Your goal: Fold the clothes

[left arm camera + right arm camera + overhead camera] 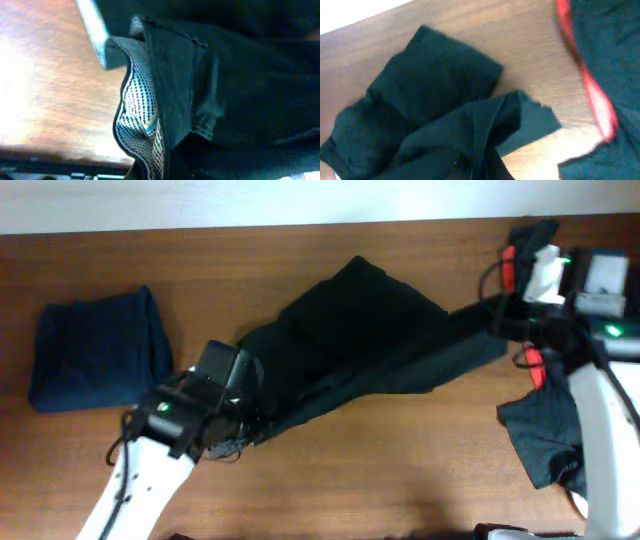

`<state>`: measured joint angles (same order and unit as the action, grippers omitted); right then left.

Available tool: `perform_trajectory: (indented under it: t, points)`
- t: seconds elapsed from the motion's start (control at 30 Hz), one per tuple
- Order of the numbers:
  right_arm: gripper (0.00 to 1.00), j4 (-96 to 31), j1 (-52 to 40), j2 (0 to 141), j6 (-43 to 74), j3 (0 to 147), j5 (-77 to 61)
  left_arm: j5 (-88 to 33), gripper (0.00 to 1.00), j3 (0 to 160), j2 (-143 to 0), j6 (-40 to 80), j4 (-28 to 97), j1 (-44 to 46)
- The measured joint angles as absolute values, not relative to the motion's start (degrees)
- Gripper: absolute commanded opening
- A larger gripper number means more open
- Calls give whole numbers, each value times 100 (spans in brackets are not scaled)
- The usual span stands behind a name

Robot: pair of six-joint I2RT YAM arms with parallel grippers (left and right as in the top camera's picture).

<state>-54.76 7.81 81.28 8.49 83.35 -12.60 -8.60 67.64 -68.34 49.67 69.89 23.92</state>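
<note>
The left gripper needs to lower next toward the folded dark blue garment, pulling the bunched cloth straight, and then let go of the waistband.
A long black garment [360, 330] lies slantwise across the middle of the table, bunched at its upper middle. My left gripper [243, 420] is at its lower left end, shut on the waistband. In the left wrist view the black cloth [240, 75] fills the right part of the frame, with a white dotted inner lining [142, 120] turned out and bare table at the left; the fingers are hidden under the cloth. My right gripper [497, 320] holds the garment's far right end, and the edge runs taut between the two grippers. In the right wrist view the cloth [435, 95] runs down to the hidden jaws.
A folded dark blue garment [95, 350] lies at the far left. A heap of black clothes with red trim [545, 435] sits at the right edge beside the right arm, and also shows in the right wrist view [615, 60]. Bare wooden table [400, 480] lies in front.
</note>
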Motion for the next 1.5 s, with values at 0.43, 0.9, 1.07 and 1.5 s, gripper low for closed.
perform_trajectory:
  t: [0.43, 0.9, 1.07, 1.5]
  points:
    - [4, -1483, -930, 10425, 812, 8335, -1428, 646, 15, 5384, -8149, 7378, 4733, 893]
    - [55, -2908, -272, 11513, 694, 8442, -1321, -233, 92, 5575, -8272, 5286, 3660, -663]
    - [54, -3503, -311, 11931, 403, 8447, -1409, -829, 99, 5607, -8259, 4753, 5636, -663]
    - [71, -6254, -178, 12186, 2108, 8632, 397, -1354, 99, 4466, -8219, 4731, 4180, 137]
